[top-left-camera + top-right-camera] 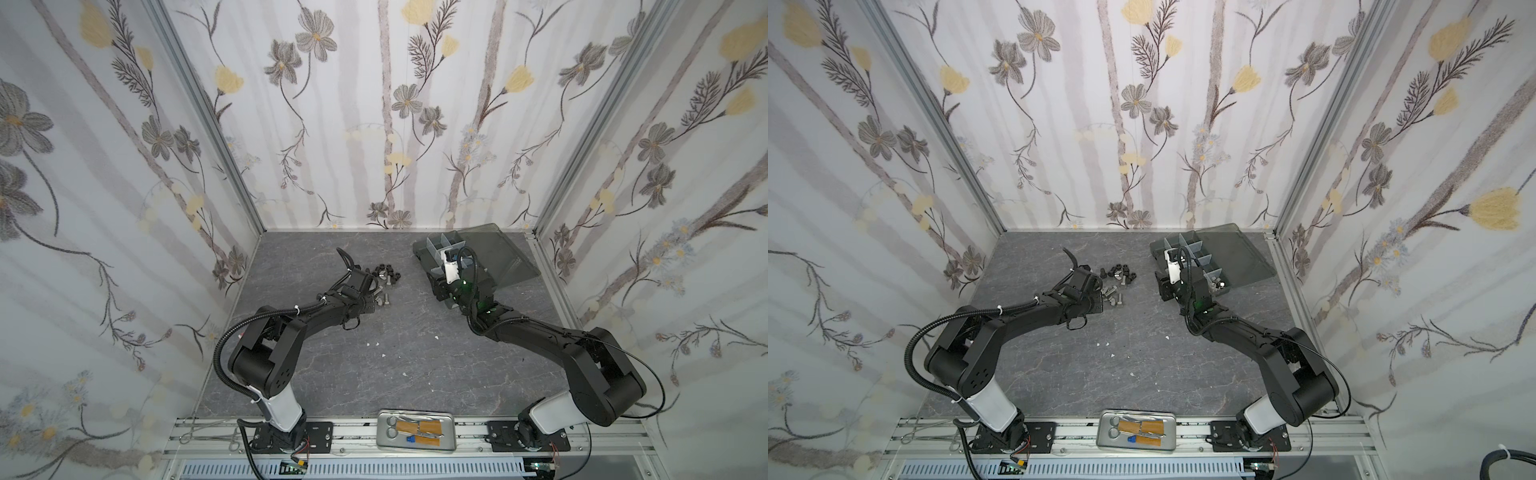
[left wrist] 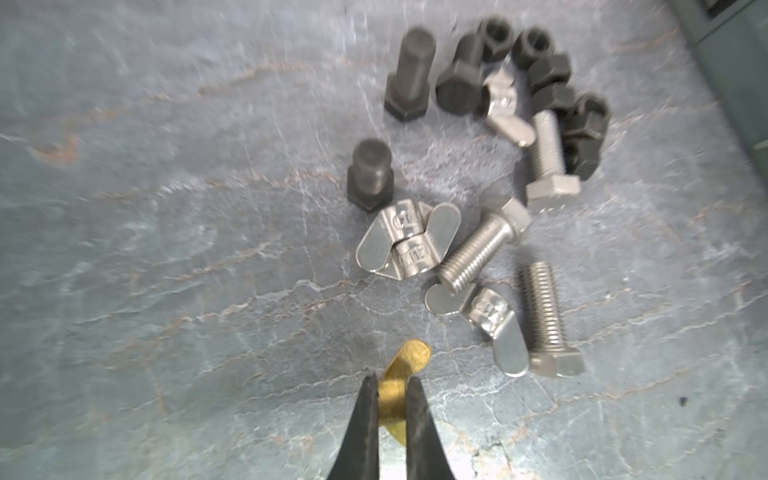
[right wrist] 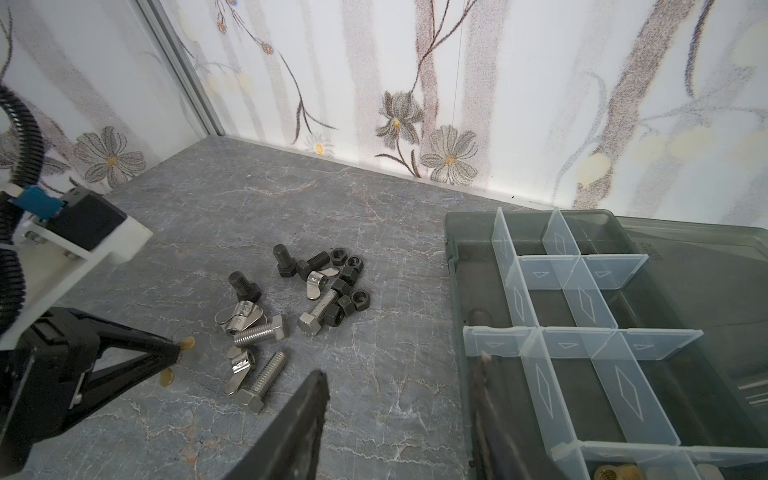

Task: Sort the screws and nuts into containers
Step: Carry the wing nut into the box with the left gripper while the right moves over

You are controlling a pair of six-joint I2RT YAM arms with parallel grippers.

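Observation:
Next, the left gripper lifts the matching wing nut across, past the pile, lowers it into the cell holding brass pieces, and then lets go of it.
The screws and nuts (image 1: 382,277) (image 1: 1117,277) lie in a loose pile left of the table's middle. In the left wrist view they are black bolts (image 2: 409,75), black nuts (image 2: 536,45), silver bolts (image 2: 484,245) and silver wing nuts (image 2: 405,241). My left gripper (image 2: 392,380) (image 3: 178,353) is shut on a brass-coloured wing nut (image 2: 409,355) just beside the pile. The containers are cells of a dark translucent organizer box (image 1: 434,253) (image 3: 457,282) at the back right. My right gripper (image 3: 401,365) is open and empty at the box's near corner, one finger over a cell.
The box's smoky lid (image 1: 505,253) lies open toward the right wall. A cell holds brass pieces (image 3: 611,473). A flat metal tray (image 1: 451,417) with scissors sits at the front edge. Small white specks (image 1: 376,344) dot the table. Patterned walls close in three sides.

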